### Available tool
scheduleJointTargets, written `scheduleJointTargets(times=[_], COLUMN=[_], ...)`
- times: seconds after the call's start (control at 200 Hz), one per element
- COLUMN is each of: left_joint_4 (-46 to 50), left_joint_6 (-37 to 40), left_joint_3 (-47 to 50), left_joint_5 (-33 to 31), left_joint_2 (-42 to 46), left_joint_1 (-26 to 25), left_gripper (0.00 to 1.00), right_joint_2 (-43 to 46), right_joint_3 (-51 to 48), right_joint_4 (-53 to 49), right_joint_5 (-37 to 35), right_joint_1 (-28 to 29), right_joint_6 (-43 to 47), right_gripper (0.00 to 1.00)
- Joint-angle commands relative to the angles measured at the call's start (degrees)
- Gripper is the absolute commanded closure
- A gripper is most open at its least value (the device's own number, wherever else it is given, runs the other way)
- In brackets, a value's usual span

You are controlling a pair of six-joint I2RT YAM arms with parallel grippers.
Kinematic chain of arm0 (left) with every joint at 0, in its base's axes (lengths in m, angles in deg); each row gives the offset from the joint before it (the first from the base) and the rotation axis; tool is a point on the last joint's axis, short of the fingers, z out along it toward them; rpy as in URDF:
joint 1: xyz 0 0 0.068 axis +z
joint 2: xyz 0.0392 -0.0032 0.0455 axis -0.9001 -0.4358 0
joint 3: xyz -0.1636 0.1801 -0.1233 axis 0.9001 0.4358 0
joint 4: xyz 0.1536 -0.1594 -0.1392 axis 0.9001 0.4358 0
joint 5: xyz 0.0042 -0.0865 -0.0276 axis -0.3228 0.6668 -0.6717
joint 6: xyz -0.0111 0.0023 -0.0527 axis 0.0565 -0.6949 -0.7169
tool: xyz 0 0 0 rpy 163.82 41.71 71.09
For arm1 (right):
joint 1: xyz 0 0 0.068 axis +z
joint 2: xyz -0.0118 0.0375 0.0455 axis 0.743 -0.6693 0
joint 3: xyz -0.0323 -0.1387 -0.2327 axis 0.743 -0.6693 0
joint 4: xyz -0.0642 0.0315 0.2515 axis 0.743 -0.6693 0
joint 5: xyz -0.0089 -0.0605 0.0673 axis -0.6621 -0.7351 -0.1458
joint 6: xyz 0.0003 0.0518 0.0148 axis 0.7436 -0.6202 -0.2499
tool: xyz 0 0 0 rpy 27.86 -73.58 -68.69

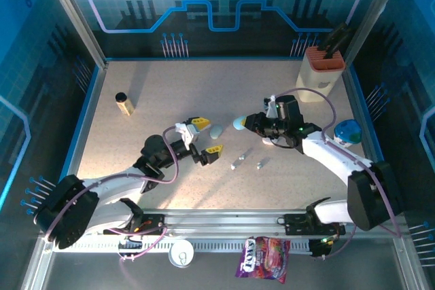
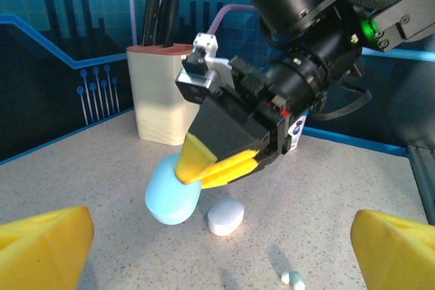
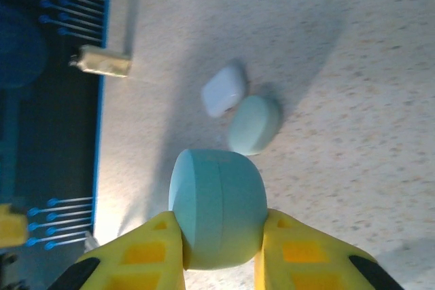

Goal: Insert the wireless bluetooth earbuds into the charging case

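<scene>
My right gripper should next move down onto the bare tabletop clear of the teal case and let go of the light blue charging case [image 3: 217,208], since it hangs above the table.
My right gripper [image 1: 243,123] is shut on a light blue charging case [image 3: 217,208], held tilted just above the table; the same case [image 2: 171,191] hangs from its yellow fingertips [image 2: 204,168] in the left wrist view. Under it lie a white case [image 2: 225,216] [image 3: 223,91] and a teal case [image 3: 255,123]. My left gripper [image 1: 207,136] stands wide open, high over the table, facing the white case [image 1: 216,130]. Three tiny earbuds [image 1: 238,162] [image 1: 262,163] lie on the table right of the left gripper; one white and teal earbud [image 2: 294,278] shows near my left fingers.
A cream knife block [image 1: 319,69] stands at the back right. A small dark-capped bottle [image 1: 124,103] stands at the left. A blue round object [image 1: 348,132] sits by the right edge. A candy bag [image 1: 264,259] and a tin [image 1: 181,255] lie beyond the front rail.
</scene>
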Motion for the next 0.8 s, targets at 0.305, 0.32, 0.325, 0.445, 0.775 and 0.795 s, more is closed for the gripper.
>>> scheduleJointTargets(times=[0.305, 0.32, 0.325, 0.445, 0.775, 0.795], left_joint_4=[18.8, 19.2, 19.3, 25.2, 38.4, 39.8], left_joint_6=[1.4, 1.2, 1.2, 0.6, -1.5, -1.4], left_joint_3=[-4.4, -4.6, -4.6, -7.3, -15.5, -16.2], left_joint_5=[-9.1, -9.4, -9.5, -12.3, -16.8, -16.7], left_joint_2=[0.5, 0.3, 0.3, -1.0, -6.6, -7.2], left_joint_1=[0.3, 0.3, 0.3, 0.6, 0.6, 0.6], left_gripper=[0.01, 0.01, 0.01, 0.01, 0.01, 0.01], right_joint_2=[-17.9, -18.5, -18.7, -23.5, -28.9, -28.7], right_joint_3=[10.1, 10.4, 10.5, 12.8, 15.5, 15.6], right_joint_4=[-1.5, -1.5, -1.5, -1.0, -1.2, -1.5], right_joint_5=[-6.3, -6.3, -6.2, -5.0, -2.6, -2.5], right_joint_1=[-2.4, -2.6, -2.6, -3.2, -5.9, -6.0], right_joint_6=[8.7, 8.7, 8.7, 8.5, 8.4, 8.6], right_gripper=[0.87, 0.87, 0.87, 0.86, 0.59, 0.55])
